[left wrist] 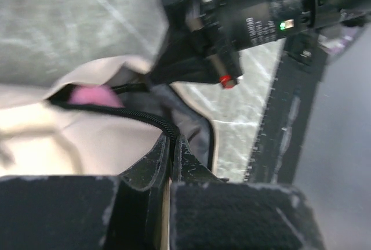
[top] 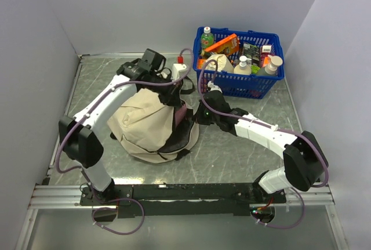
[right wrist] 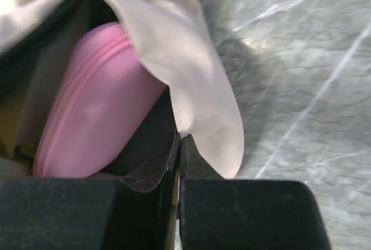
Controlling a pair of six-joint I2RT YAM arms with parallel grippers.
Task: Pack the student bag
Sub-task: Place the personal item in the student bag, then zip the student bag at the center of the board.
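Note:
I need to move my left gripper to the right in the top view toward the beige flap (right wrist: 197, 82) next and let go of the zipper edge, since the opening of the bag is wide open.
The student bag (top: 149, 127), beige with black trim, lies on the table left of centre, its mouth facing right. My left gripper (left wrist: 171, 141) is shut on the black zipper edge (left wrist: 145, 118) of the bag's opening; from above it (top: 174, 92) sits at the bag's far right rim. My right gripper (right wrist: 181, 140) is shut on the beige flap (right wrist: 197, 82) at the mouth's edge, and from above it (top: 192, 112) is on the bag's right side. A pink pencil case (right wrist: 98, 111) lies inside the bag, partly hidden by the flap, and its pink (left wrist: 93, 95) also shows in the left wrist view.
A blue plastic basket (top: 272, 79) full of bottles, boxes and packets stands at the back right. Grey walls close in the table on three sides.

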